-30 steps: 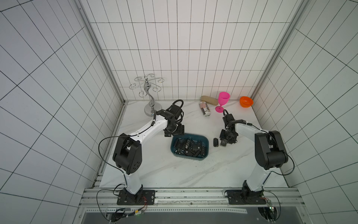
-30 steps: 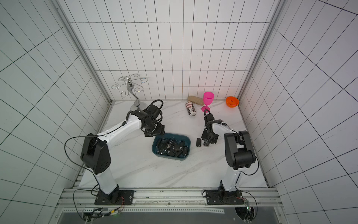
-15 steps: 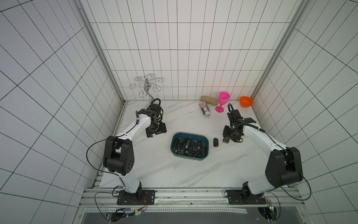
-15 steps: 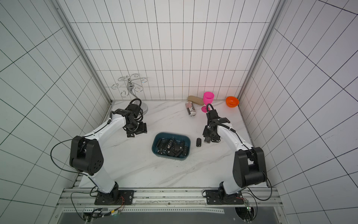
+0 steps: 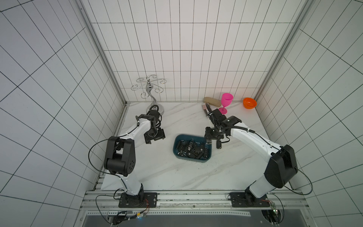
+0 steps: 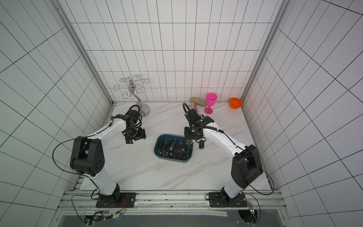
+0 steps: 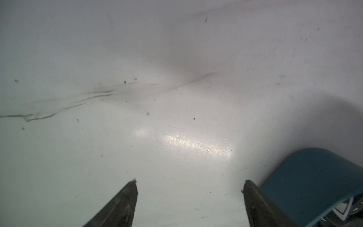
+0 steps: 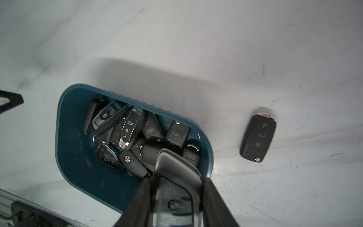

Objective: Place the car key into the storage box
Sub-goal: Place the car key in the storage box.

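My right gripper needs to move back and down next, from the box's rim to the box's black car keys, and let go of the silver key there.
The storage box (image 5: 175, 149) (image 6: 156, 147) is a teal tub mid-table with several black car keys in it. My right gripper (image 8: 179, 177) (image 5: 208, 140) (image 6: 188, 140) is shut on a silver-grey car key (image 8: 173, 164) with a BMW badge. It hangs over the box's right end (image 8: 206, 151). A black flip key (image 8: 257, 135) (image 5: 218, 145) (image 6: 201, 145) lies on the table just right of the box. My left gripper (image 7: 189, 184) (image 5: 154, 137) (image 6: 135, 138) is open and empty, over bare table left of the box's corner (image 7: 314, 176).
Along the back wall stand a chrome hook rack (image 5: 151, 94), a tan case (image 5: 212, 101), a pink goblet (image 5: 226, 101) and an orange bowl (image 5: 249, 103). A striped item (image 5: 205, 108) lies just behind my right wrist.
My right gripper has carried the silver key leftward, from beside the loose black key to over the box's right end. My left gripper pulled away from the box to the left.
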You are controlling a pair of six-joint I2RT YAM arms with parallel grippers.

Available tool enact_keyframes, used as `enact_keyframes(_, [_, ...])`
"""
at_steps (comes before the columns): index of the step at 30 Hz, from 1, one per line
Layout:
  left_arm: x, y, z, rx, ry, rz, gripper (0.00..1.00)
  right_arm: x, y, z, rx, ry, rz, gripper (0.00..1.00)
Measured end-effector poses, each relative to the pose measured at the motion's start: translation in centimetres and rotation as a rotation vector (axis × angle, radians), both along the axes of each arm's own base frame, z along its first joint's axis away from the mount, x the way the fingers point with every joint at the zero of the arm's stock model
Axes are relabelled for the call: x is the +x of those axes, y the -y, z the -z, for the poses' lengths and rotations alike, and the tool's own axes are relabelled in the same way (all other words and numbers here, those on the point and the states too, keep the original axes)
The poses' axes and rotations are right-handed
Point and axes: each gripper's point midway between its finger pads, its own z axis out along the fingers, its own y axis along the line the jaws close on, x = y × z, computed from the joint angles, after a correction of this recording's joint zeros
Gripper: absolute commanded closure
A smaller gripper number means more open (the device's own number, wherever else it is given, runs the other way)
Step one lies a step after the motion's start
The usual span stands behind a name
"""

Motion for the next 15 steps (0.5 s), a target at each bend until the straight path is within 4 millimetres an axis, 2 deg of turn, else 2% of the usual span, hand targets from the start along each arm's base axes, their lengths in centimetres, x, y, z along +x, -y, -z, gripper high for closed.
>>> enact_keyframes(7, [0.5, -1.5, -0.1, -0.035, 0.005, -0.061, 0.18, -1.2, -2.6, 2.5, -0.020, -0.048, -0.108, 0.74])
enact_keyframes(15, [0.7, -1.4, -0.1, -0.054, 0.009, -0.063, 0.18, -2.4, -3.8, 5.6, -0.069, -0.113, -0.176, 0.73])
